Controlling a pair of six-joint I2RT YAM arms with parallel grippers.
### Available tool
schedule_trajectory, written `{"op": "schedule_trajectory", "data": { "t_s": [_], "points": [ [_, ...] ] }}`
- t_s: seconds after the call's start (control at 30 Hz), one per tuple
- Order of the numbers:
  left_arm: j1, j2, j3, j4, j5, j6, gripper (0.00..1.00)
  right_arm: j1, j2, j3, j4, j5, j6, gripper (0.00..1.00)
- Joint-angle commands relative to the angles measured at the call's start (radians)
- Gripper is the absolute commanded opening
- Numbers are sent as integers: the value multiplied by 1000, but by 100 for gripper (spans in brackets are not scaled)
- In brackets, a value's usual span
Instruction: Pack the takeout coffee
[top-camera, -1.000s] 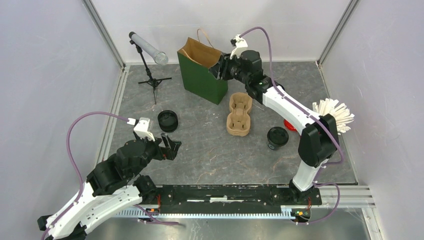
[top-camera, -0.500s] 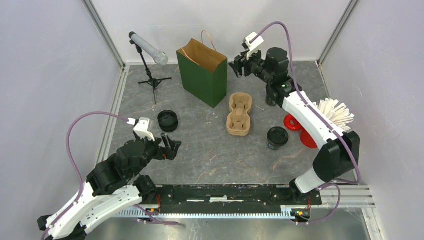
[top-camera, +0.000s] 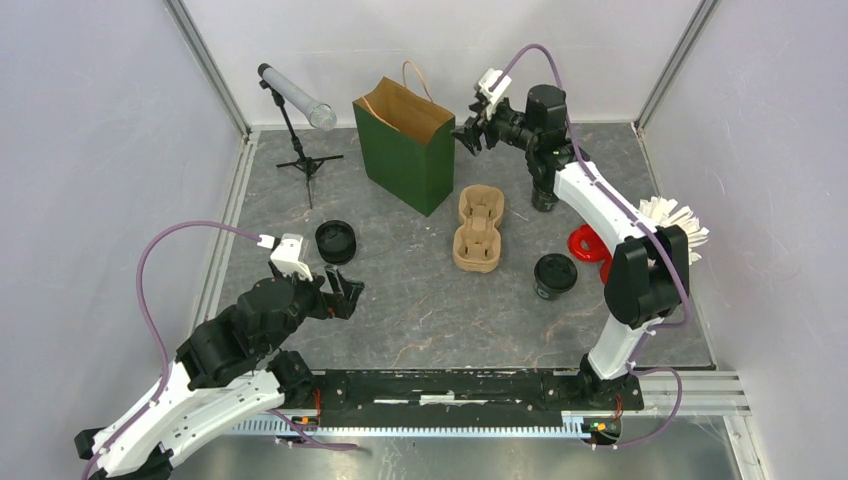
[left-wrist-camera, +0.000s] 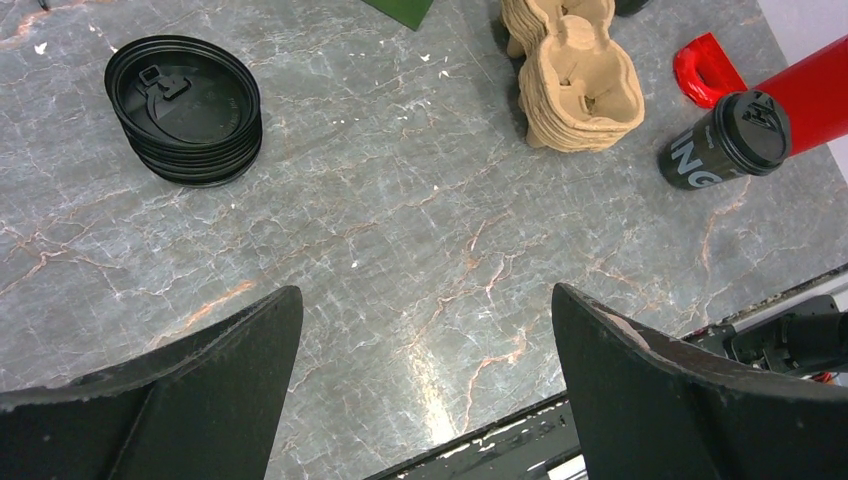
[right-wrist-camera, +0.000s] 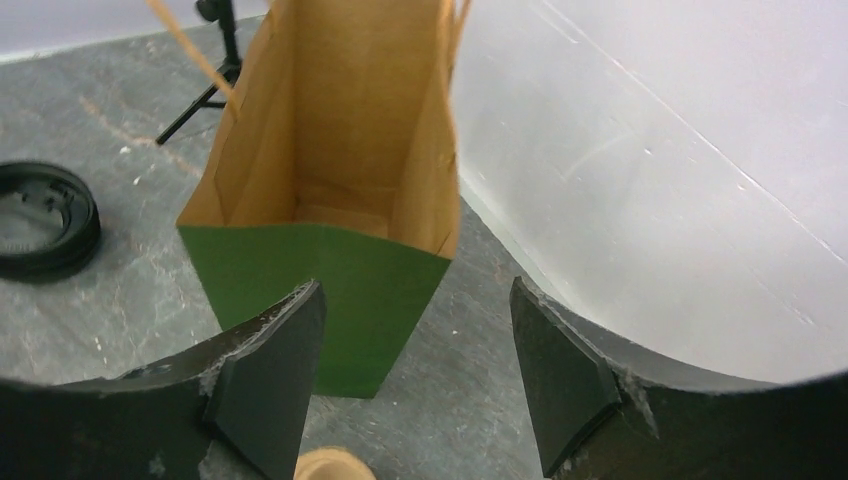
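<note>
My right gripper will go down beside the green paper bag (top-camera: 405, 142), then move in onto the corner fold that faces it.
The takeout coffee (top-camera: 555, 274), a black cup with a black sip lid, stands on the table right of the cardboard tray (top-camera: 478, 228); the left wrist view shows the takeout coffee (left-wrist-camera: 725, 140) with grey lettering on its side. The green paper bag (top-camera: 405, 142) stands open at the back. Just right of the bag's rim hovers my right gripper (top-camera: 468, 134), open and empty; its wrist view looks down into the bag (right-wrist-camera: 340, 200) past the right gripper (right-wrist-camera: 415, 330). My left gripper (top-camera: 345, 294) hangs wide open over bare table near the front left, also empty (left-wrist-camera: 425, 320).
A stack of black lids (top-camera: 336, 241) lies left of centre, also seen as the lid stack (left-wrist-camera: 185, 105). A red holder (top-camera: 588, 244) and white sticks (top-camera: 678, 222) sit at the right. A tube on a tripod (top-camera: 297, 98) stands back left. Walls close in the table.
My right gripper has let go of the bag's right rim, drawn back to the right and spread its jaws. The bag now stands free. The left arm has not moved.
</note>
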Motion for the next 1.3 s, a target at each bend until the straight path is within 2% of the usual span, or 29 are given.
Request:
{"op": "schedule_trajectory", "data": {
  "t_s": [0.0, 0.1, 0.37, 0.5, 0.73, 1.07, 1.27],
  "points": [
    [-3, 1, 1, 32, -34, 33, 100, -38, -2, -63, 150, -214, -147, 75],
    [-3, 7, 0, 32, -34, 36, 100, -61, 33, -58, 170, -313, -197, 75],
    [-3, 19, 0, 31, -46, 34, 100, -80, 130, -20, 189, -341, -219, 73],
    [-3, 31, 2, 26, -53, 34, 100, -80, 170, -27, 255, -379, -176, 64],
    [-3, 46, 5, 23, -59, 33, 100, -80, 217, -66, 417, -440, -109, 63],
    [-3, 47, 5, 23, -62, 35, 100, -77, 263, -47, 503, -505, -30, 57],
    [-3, 49, 5, 23, -62, 35, 100, -66, 266, -51, 498, -507, -22, 45]
  ]
}}
